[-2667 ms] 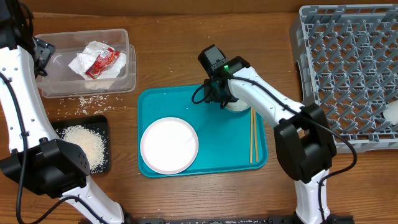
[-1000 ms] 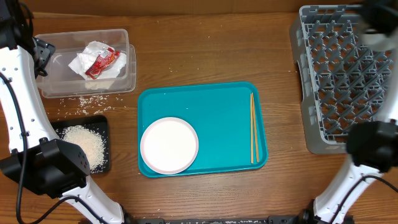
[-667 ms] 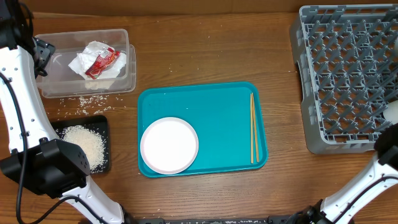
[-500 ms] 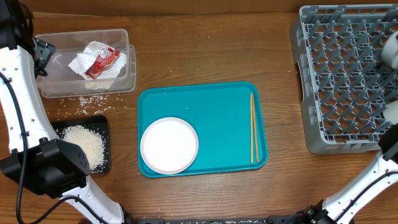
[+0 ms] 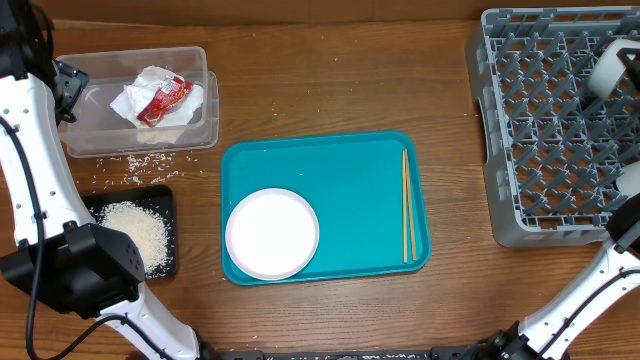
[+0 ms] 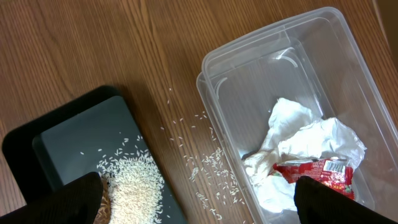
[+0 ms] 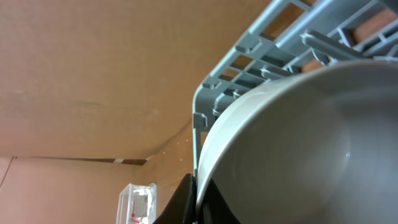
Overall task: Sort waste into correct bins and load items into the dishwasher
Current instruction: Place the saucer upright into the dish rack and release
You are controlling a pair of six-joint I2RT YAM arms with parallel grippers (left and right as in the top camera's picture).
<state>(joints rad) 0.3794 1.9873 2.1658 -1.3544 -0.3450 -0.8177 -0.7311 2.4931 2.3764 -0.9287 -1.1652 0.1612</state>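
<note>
I will use my right gripper to bring the tilted dish (image 5: 606, 68) back toward the white cup and set it down on the rack's wires, where the rack has empty space.
My right gripper (image 7: 200, 186) is shut on the rim of the small white dish (image 7: 298, 143), pinching its edge between the fingers. The overhead view shows the dish (image 5: 606, 68) tilted over the far right part of the grey dishwasher rack (image 5: 540, 130). A large white plate (image 5: 272, 233) and a pair of chopsticks (image 5: 407, 205) lie on the teal tray (image 5: 350, 170). My left gripper (image 6: 211, 202) hangs open over the table between the clear tub (image 6: 317, 81) and the black tray (image 6: 74, 143), holding nothing.
The clear tub (image 5: 140, 100) holds crumpled napkins (image 5: 140, 95) and a red wrapper (image 5: 165, 98). A pile of rice (image 5: 135, 232) lies in the black tray (image 5: 165, 195), with loose grains (image 5: 135, 162) on the wood. A white cup (image 5: 630, 178) rests at the rack's right edge.
My right arm has carried the small white dish from the teal tray to the rack; it came into view over the rack's far right. The left arm has not moved.
</note>
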